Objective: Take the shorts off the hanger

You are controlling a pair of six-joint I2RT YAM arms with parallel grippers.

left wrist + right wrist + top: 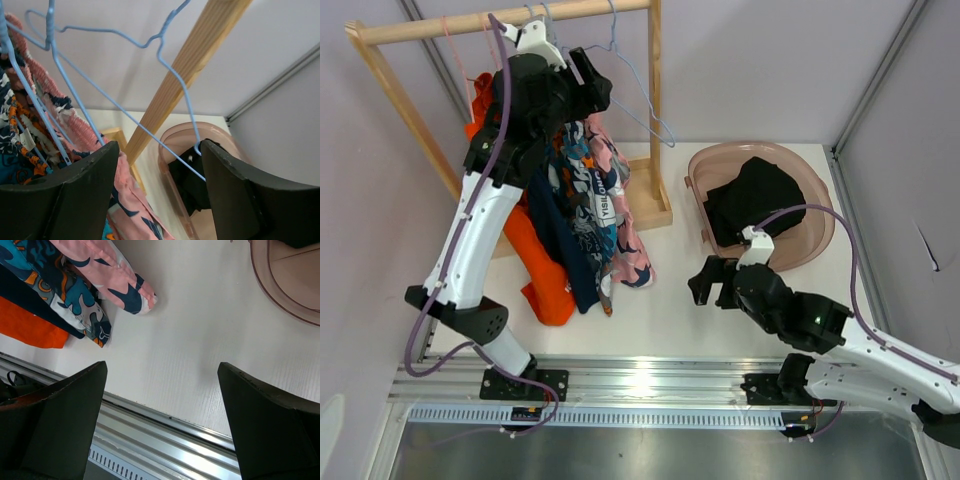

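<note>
The left gripper shifts left in its wrist view next onto the upright wire [83,107] beside the pink floral shorts, since that wire stands outside the open fingers.
Several shorts hang bunched from hangers on the wooden rack [510,20]: bright orange [535,260], navy [565,255], teal-orange-white print [592,200] and pink floral [628,225]. Their hems trail on the table. Black shorts [755,195] lie in the pinkish basin [820,240]. My left gripper [595,90] is raised at the rack, open. In the left wrist view the lower wire of a bare blue hanger [165,40] crosses between the fingers of the left gripper [160,150], near the right finger. My right gripper [712,280] hovers open and empty over the table.
The rack's upright post [655,100] and foot stand between the hanging shorts and the basin. In the right wrist view the pink floral hem [100,260] and teal print hem [75,295] lie left of the right gripper [162,370]. The basin rim [285,285] is upper right.
</note>
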